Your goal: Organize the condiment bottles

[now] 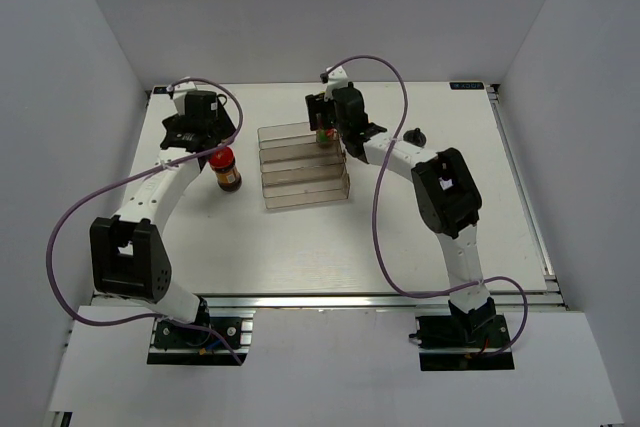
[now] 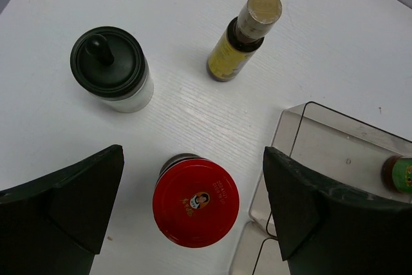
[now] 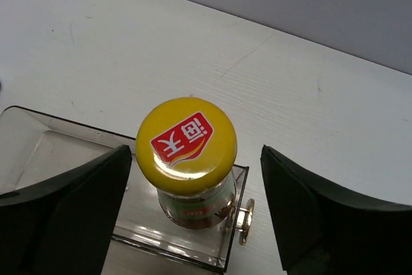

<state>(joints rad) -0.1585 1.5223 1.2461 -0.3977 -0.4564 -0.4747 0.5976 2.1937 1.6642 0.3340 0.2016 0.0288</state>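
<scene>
Next, my left gripper first moves away from my base past the red-lidded jar, to get down around the slim brown bottle's cap [image 2: 260, 14].
The tall red-sauce bottle with the yellow cap [image 3: 187, 137] stands upright on the top step of the clear rack [image 3: 58, 149], near that step's end. My right gripper [image 3: 196, 191] is open, a finger on each side of the bottle and clear of it. In the top view it [image 1: 326, 123] hangs over the bottle [image 1: 325, 136] at the rack's far right corner. My left gripper [image 2: 193, 175] is open above the red-lidded dark jar [image 2: 196, 202], which stands on the table beside the rack [image 2: 335, 146]. Beyond the jar stand the black-topped white shaker [image 2: 111, 69] and the slim brown yellow-labelled bottle [image 2: 244, 35].
The stepped rack [image 1: 303, 165] sits mid-table, its lower steps bare. The red-lidded jar [image 1: 227, 168] is just left of it. A small dark object [image 1: 415, 135] lies right of the right arm. Grey walls close in the table on three sides.
</scene>
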